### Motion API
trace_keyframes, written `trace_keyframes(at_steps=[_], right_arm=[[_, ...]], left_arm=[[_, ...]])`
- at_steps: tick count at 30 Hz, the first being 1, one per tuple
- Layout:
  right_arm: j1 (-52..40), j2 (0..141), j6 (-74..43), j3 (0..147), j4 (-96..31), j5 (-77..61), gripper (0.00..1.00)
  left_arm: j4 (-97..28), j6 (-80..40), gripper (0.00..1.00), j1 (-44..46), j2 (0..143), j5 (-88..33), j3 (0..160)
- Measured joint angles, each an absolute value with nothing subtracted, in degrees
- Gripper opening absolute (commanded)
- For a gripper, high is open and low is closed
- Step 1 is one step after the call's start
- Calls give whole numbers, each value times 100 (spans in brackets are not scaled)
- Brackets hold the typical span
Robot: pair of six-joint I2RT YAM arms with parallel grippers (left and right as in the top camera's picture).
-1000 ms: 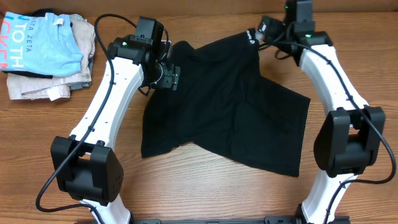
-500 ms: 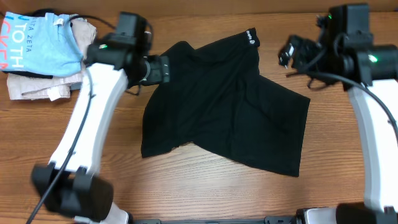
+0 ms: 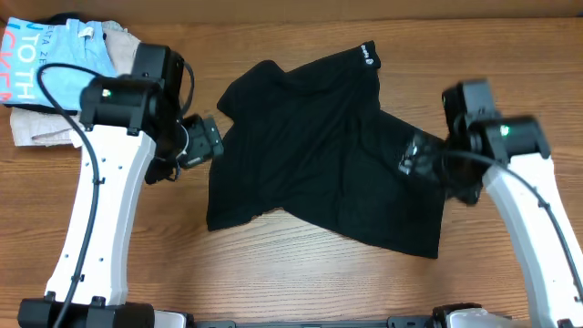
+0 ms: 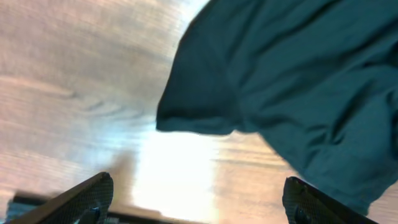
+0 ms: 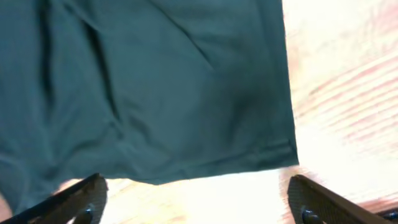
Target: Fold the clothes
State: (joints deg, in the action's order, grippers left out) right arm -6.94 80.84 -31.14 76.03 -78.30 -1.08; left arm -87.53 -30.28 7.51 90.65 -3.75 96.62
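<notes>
My left gripper is due to move down onto the shorts' near corner on the stack's side, with its fingers on both sides of the shorts' outer edge, since that corner is open beside bare table.
A black T-shirt [image 3: 328, 164] lies spread and rumpled on the wooden table, an edge with a small white label [image 3: 368, 55] at the back. My left gripper [image 3: 199, 144] hovers open and empty at the garment's left edge; the left wrist view shows a dark corner of cloth [image 4: 205, 115] ahead of the open fingers [image 4: 199, 202]. My right gripper [image 3: 417, 157] hovers open and empty over the right side of the T-shirt; the right wrist view shows the cloth's hem and corner [image 5: 273, 149] beyond the open fingers [image 5: 199, 202].
A stack of folded clothes [image 3: 64, 77] with a light blue printed shirt on top sits at the back left. Bare wooden table [image 3: 301, 273] lies in front of the T-shirt. Black cables trail along both arms.
Both grippers have let go of the T-shirt's top corners and swung outward and toward the front. The left moved to the garment's left edge, the right to its right side. The T-shirt lies still.
</notes>
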Motion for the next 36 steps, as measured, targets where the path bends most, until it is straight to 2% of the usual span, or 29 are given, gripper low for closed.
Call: trace_keyframes(at_steps=[6, 16, 17, 19, 28, 32, 33, 35, 36], right_arm=[[-694, 7491, -3557, 6316, -7653, -117, 98], [-696, 7441, -3774, 4886, -6860, -237, 99], [-696, 7441, -3793, 4762, -6801, -261, 99], [-696, 7441, -3813, 4580, -6696, -283, 99], [-696, 7441, -3951, 4263, -6158, -362, 98], [-696, 7441, -4071, 4257, -6064, -360, 98], [-694, 7441, -4093, 4257, -6062, -362, 98], [-696, 7441, -4176, 4257, -6064, -355, 98], [-694, 7441, -4217, 4257, -6066, -355, 98]], left_arm=[[-8038, -3365, 85, 751, 8735, -357, 8379], [-6361, -4335, 75, 751, 8062, -226, 5699], [-6171, -4421, 75, 751, 8062, -209, 5483], [-5861, -4541, 90, 744, 8064, -161, 5164], [-3953, -4703, 80, 329, 8250, -263, 3975], [-3850, -4707, 69, 325, 8510, -296, 3905], [-3868, -4709, 63, 322, 8532, -303, 3918], [-3892, -4733, 39, 311, 8562, -296, 3933], [-3881, -4748, 30, 298, 8573, -329, 3935]])
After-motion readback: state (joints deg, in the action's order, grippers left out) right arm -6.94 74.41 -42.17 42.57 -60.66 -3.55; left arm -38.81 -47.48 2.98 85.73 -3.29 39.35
